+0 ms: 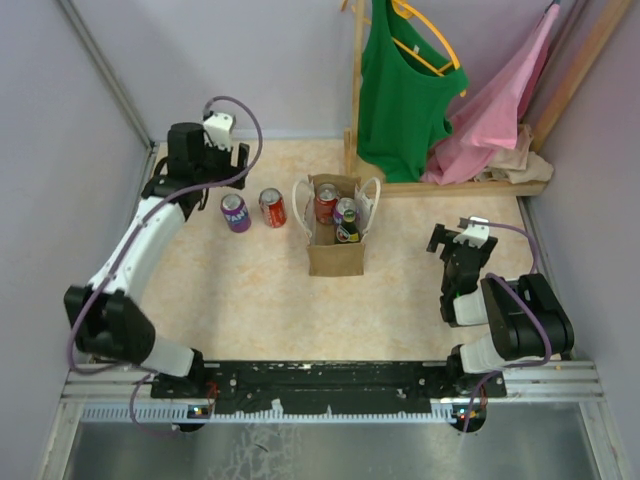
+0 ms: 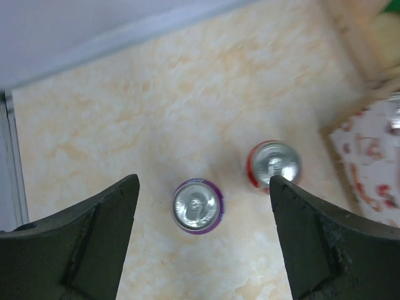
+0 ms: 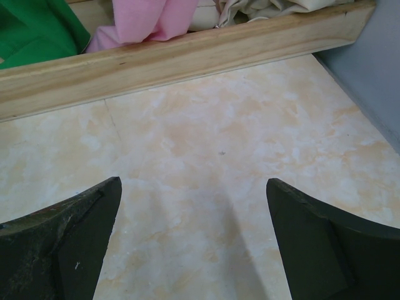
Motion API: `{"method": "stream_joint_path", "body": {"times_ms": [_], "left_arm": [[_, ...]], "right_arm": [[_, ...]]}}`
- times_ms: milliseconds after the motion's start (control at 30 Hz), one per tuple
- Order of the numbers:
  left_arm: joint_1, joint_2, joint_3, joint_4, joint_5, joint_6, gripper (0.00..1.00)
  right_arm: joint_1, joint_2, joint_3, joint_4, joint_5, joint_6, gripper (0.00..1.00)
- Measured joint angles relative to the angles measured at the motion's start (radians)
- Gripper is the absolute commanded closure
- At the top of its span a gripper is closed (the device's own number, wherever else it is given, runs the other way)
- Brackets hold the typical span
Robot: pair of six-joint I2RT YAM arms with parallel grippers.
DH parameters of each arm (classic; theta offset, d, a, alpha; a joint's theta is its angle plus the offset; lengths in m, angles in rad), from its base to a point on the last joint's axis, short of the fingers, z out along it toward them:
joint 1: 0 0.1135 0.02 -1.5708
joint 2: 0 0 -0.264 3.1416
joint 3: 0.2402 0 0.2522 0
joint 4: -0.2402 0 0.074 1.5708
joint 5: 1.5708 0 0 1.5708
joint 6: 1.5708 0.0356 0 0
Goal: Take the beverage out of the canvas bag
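My left gripper needs to swing to its right in the top view next, then go down onto the bottle's green cap (image 1: 349, 216), which is below, still in the bag.
The tan canvas bag (image 1: 334, 252) with white rope handles stands upright mid-table and holds a red can (image 1: 326, 203) and a purple-topped can (image 1: 346, 214). A purple can (image 1: 235, 212) and a red can (image 1: 272, 207) stand on the table left of the bag. My left gripper (image 1: 205, 168) is open and empty, high above them; in the left wrist view the purple can (image 2: 197, 205) lies between its fingers and the red can (image 2: 273, 164) by the right finger. The bag's edge (image 2: 370, 156) shows at right. My right gripper (image 1: 453, 245) is open and empty, right of the bag.
A wooden clothes rack (image 1: 452, 186) with a green top (image 1: 405, 85) and pink garment (image 1: 500, 105) stands at the back right; its base rail (image 3: 187, 59) crosses the right wrist view. Grey walls close in both sides.
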Motion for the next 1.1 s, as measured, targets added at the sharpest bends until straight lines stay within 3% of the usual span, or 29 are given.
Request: {"method": "stream_joint_path", "body": {"times_ms": [167,300,533,833,1100], "left_arm": [[-0.081,-0.254,-0.11,0.173,0.152,0.01,0.1],[-0.196,-0.321,-0.124,0.264,0.248,0.022,0.1],[-0.356,-0.305,-0.224,0.333,0.351,0.031,0.11],[-0.429,-0.233,-0.327,0.458,0.537,0.024,0.11],[-0.434,-0.102,-0.322,0.533,0.6,-0.021,0.15]], "right_arm": [[0.0,0.0,0.0,0.0,0.0,0.0,0.01],[0.0,0.0,0.0,0.0,0.0,0.0,0.01],[0.0,0.0,0.0,0.0,0.0,0.0,0.01],[0.0,0.0,0.0,0.0,0.0,0.0,0.01],[0.0,0.0,0.0,0.0,0.0,0.0,0.01]]}}
